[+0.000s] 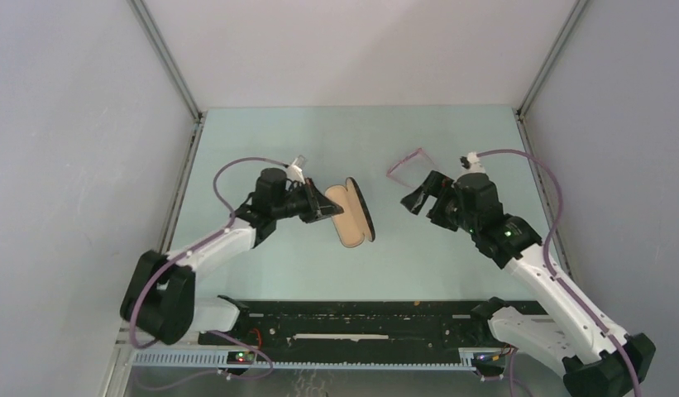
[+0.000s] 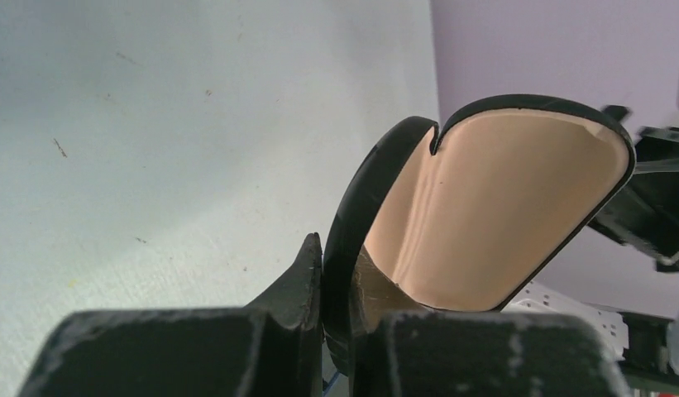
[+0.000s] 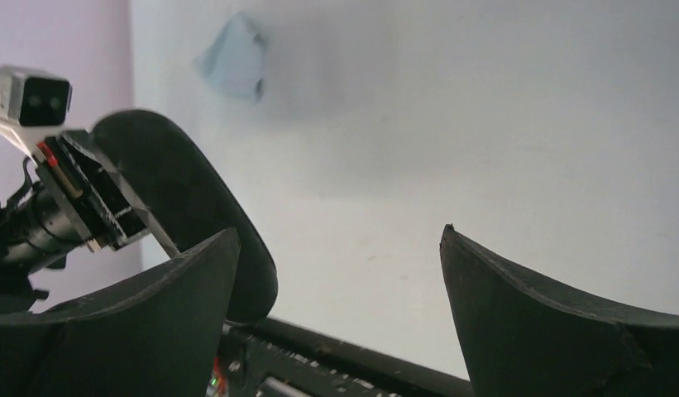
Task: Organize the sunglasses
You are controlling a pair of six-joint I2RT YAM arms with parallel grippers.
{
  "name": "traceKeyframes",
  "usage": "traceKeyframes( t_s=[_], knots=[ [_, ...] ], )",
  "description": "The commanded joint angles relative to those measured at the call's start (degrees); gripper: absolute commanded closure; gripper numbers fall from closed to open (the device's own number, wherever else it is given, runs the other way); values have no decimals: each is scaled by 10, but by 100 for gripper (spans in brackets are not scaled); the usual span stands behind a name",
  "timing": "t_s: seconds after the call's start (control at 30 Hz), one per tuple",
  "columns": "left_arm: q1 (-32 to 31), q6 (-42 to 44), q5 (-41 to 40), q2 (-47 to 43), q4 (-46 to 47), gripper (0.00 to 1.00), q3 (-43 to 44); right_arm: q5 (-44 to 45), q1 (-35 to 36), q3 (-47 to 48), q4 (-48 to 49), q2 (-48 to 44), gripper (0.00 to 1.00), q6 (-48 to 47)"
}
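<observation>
The case [image 1: 352,213] goes toward the right in the top view and down with my left gripper next, for release there, since the tabletop between my grippers is bare.
The black case [image 1: 352,213] with tan lining is open and held up off the table by my left gripper [image 1: 323,203], which is shut on one shell's edge. In the left wrist view my gripper [image 2: 339,269] pinches the black rim, and the tan inside [image 2: 501,207] faces the camera. The pink-framed sunglasses [image 1: 404,160] lie on the table, just beyond my right gripper [image 1: 418,201]. My right gripper is open and empty [image 3: 340,244], and they do not show in its view. The case's black back [image 3: 187,198] shows at its left.
A light blue cloth [image 3: 232,62] lies on the table, seen only in the right wrist view. Grey walls [image 1: 88,124] close in both sides and the back. A black rail [image 1: 361,318] runs along the near edge between the arm bases.
</observation>
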Motion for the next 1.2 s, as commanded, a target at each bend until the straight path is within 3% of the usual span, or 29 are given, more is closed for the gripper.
traceKeyframes(
  t_s=[0.0,0.3,0.7,0.8,1.0,1.17],
  knots=[
    [-27,21,4,81,32,100,66,75,-42,29,-77,-45,1,-47],
    [-96,18,5,263,57,100,163,83,-61,29,-104,-60,1,-60],
    [-129,21,-16,387,36,100,228,69,-48,26,-118,-44,2,-60],
    [-132,30,-28,403,-5,90,247,72,-30,22,-114,-30,2,-59],
    [-133,41,-23,405,-23,48,250,88,14,22,-112,23,2,-56],
    [-134,58,-27,378,-47,30,250,74,22,10,-88,60,1,-67]
  ],
)
